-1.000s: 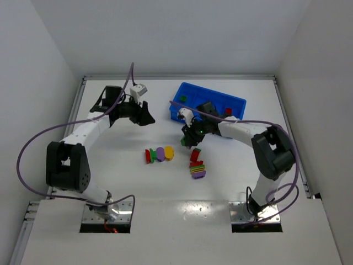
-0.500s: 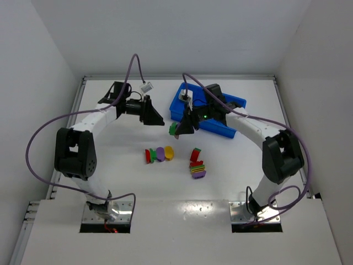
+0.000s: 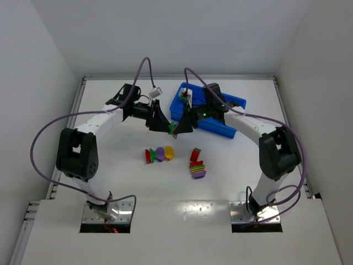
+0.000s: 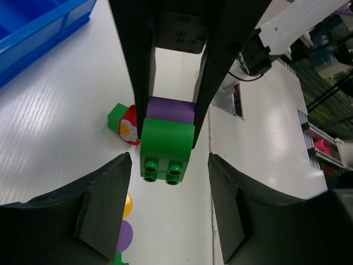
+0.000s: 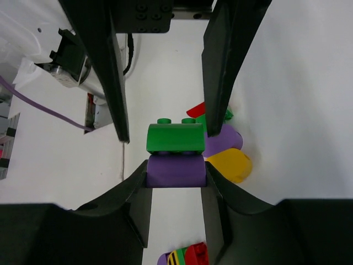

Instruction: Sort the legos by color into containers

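Observation:
The purple brick (image 5: 175, 171) goes down into the blue bin next, as my right gripper draws away from the left gripper, turns down and releases it, since the joined brick is green.
My right gripper (image 3: 180, 126) is shut on the purple brick (image 5: 175, 171) of a two-brick lego stack and holds it above the table. A green brick (image 5: 175, 138) sticks out from the purple one toward my left gripper (image 3: 165, 125). The left gripper is open, its fingers (image 5: 113, 88) on either side of the green brick (image 4: 167, 149) with gaps, not touching. In the left wrist view the left gripper (image 4: 170, 212) faces the green brick with the purple brick (image 4: 171, 109) behind it. The blue bin (image 3: 234, 103) stands behind the right arm.
A row of red, green, purple and yellow legos (image 3: 159, 153) lies on the table below the grippers. A multicoloured stack (image 3: 197, 165) lies to its right. The bin's corner (image 4: 33, 27) shows at the top left of the left wrist view.
My right gripper rose from the table with the purple-green stack and swung left. My left gripper moved right until its open fingers flank the green brick.

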Motion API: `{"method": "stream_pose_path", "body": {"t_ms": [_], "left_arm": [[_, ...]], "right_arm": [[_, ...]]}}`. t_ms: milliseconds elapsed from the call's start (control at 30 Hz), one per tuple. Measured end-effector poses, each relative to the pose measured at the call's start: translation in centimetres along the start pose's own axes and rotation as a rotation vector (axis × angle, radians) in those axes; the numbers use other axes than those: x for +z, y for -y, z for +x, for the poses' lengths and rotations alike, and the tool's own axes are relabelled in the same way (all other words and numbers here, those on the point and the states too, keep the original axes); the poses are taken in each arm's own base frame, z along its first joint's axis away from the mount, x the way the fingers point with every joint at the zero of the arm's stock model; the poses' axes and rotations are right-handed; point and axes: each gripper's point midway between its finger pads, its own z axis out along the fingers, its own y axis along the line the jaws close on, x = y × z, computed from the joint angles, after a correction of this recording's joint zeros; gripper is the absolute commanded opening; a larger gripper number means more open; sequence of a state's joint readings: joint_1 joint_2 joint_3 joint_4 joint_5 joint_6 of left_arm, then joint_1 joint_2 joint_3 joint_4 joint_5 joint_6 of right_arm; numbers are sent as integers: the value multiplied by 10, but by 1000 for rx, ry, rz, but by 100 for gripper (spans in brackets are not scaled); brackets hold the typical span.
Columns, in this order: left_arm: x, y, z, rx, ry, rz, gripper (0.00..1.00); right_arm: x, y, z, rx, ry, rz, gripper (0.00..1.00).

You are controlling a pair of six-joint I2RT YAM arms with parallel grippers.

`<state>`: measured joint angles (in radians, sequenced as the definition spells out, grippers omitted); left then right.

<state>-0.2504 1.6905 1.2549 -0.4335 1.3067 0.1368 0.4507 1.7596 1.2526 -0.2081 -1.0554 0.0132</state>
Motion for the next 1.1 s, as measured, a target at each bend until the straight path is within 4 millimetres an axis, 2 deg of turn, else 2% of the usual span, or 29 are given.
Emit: {"method": "stream_pose_path", "body": {"t_ms": [133,200,233,333,367,633,900,1100], "left_arm": [[3,5,1,18,-9,13,64],[4,7,2,20,-13,18,61],[5,7,3,21,-14,20,53],[5,5,4,32,-18,9,39],[5,4,4,36,-19,7,32],[6,3,3,53,-32,-14,13],[3,-3,-10,77,-33,-58,9],[-16,-23,-43,142,6,-143,9]], "right_arm": [[-1,0,-4,0,10,-1,17],[-1,0,-5,-2,14,0,17],[-1,0,-6,-1,14,-1,17],[-1,-4,-6,6,16,-22,17],[-1,-4,-6,8,16,-23,17],[0,-4,-5,18,15,-28,16],[-11,3,-10,-5,46,-1,15],[-35,8,4,47,54,57,15]]}}
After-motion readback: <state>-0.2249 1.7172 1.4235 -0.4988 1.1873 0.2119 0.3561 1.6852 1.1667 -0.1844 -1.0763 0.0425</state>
